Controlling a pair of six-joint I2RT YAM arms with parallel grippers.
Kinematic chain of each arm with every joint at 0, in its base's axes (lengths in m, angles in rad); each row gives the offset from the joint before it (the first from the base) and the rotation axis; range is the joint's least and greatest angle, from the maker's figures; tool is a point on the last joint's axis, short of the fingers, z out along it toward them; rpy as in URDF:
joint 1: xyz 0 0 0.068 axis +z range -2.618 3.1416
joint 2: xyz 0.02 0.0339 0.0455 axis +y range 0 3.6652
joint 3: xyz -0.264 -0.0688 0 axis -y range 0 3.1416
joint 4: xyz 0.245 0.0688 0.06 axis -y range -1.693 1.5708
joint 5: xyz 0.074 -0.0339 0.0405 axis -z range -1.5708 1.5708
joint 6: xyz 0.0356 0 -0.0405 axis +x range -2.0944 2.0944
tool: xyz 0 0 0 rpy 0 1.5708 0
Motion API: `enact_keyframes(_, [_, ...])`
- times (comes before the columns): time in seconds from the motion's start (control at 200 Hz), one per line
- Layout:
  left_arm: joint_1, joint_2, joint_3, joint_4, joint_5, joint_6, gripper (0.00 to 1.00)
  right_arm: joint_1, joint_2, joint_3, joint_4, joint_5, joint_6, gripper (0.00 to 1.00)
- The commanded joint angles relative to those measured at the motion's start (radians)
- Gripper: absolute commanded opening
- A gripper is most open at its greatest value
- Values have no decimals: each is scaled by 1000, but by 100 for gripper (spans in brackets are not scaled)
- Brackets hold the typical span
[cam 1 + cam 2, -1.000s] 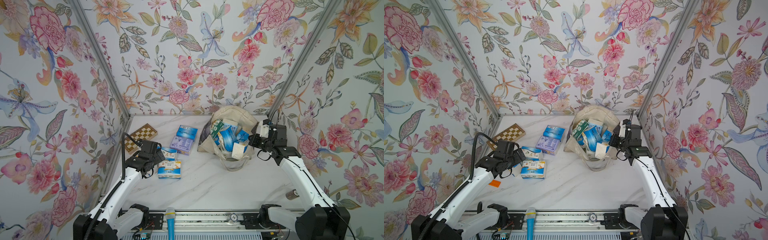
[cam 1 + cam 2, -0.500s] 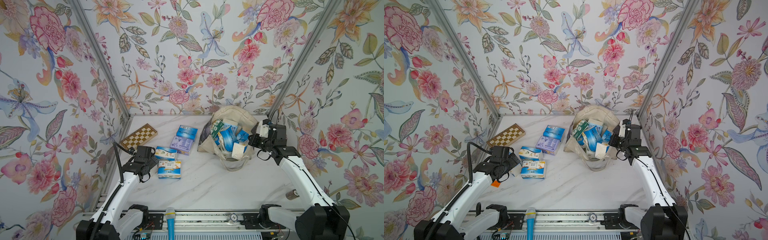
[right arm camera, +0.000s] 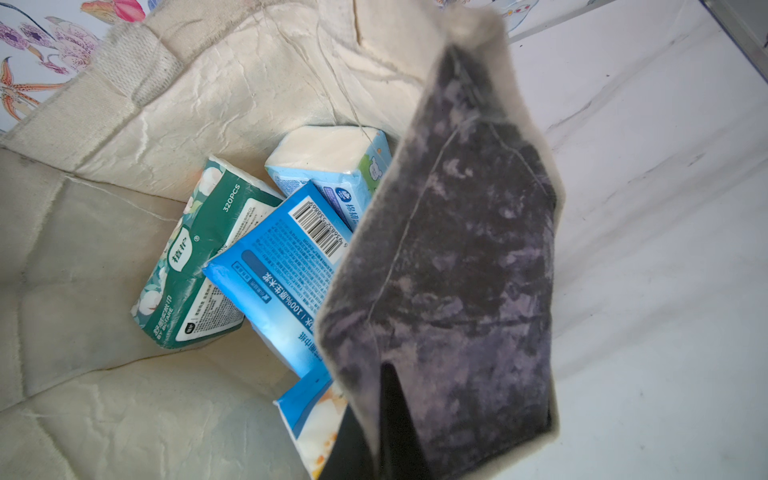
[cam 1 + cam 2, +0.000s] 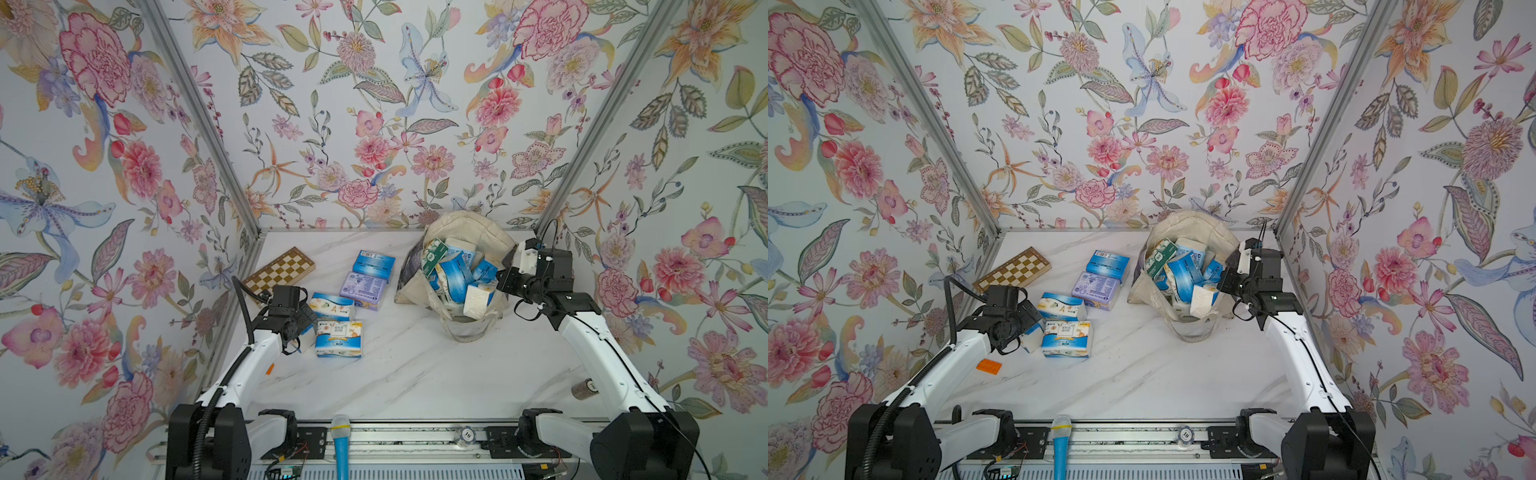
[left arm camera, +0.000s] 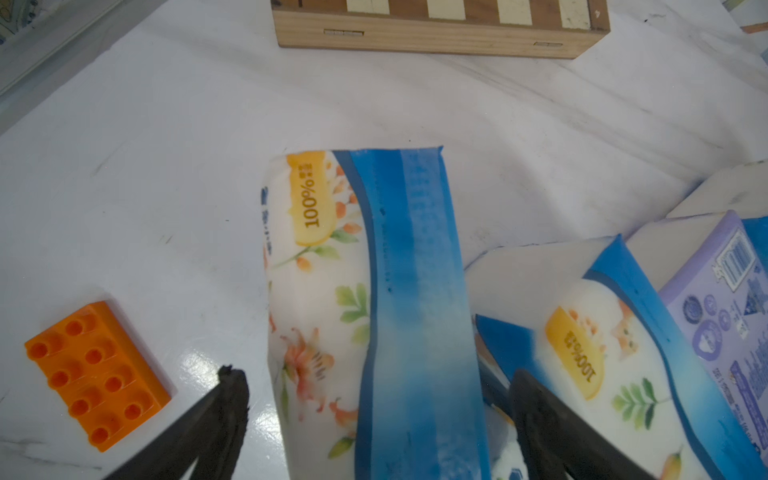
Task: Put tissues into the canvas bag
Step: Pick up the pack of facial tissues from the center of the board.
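The open fingertips already straddle the blue-and-white pack of tissues, so next my left gripper will lower further down over it and close on its long sides.
My left gripper (image 5: pixel 378 376) stands open, its fingers on either side of a blue-and-white flower-printed tissue pack (image 5: pixel 374 291) that lies on the table. In a top view this gripper (image 4: pixel 305 322) sits at the left of the loose tissues: two flower-printed packs (image 4: pixel 338 338), a lavender one (image 4: pixel 365 289) and a blue one (image 4: pixel 374 262). The canvas bag (image 4: pixel 469 226) stands at the back right with several packs (image 4: pixel 455 270) in its mouth. My right gripper (image 3: pixel 374 399) is shut on the bag's rim at the dark grey printed panel (image 3: pixel 457 249).
A wooden chessboard (image 4: pixel 280 270) lies at the back left. An orange toy brick (image 5: pixel 95 374) rests near my left arm. A blue microphone (image 4: pixel 340 440) and a chip (image 4: pixel 465 434) lie on the front rail. A small cylinder (image 4: pixel 582 388) stands by the right wall.
My left gripper has shifted a little to the left and toward the front, still open. The right gripper and the bag have not moved.
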Motion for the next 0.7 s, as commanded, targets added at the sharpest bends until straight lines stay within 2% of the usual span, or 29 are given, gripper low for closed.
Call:
enact_keyframes(0.0, [15, 24, 16, 44, 12, 38, 98, 4, 8, -15, 10, 23, 1, 6])
enact_keyframes(0.405, [50, 136, 38, 90, 34, 96, 94, 4, 16, -21, 11, 33, 3, 6])
enact_keyframes(0.476, [54, 150, 36, 97, 45, 103, 86, 3, 17, -22, 10, 32, 2, 6])
enact_keyframes(0.606, [54, 167, 42, 98, 54, 114, 57, 2, 15, -23, 9, 35, 3, 6])
enact_keyframes(0.696, [56, 174, 54, 82, 49, 125, 46, 1, 12, -22, 9, 37, 2, 6])
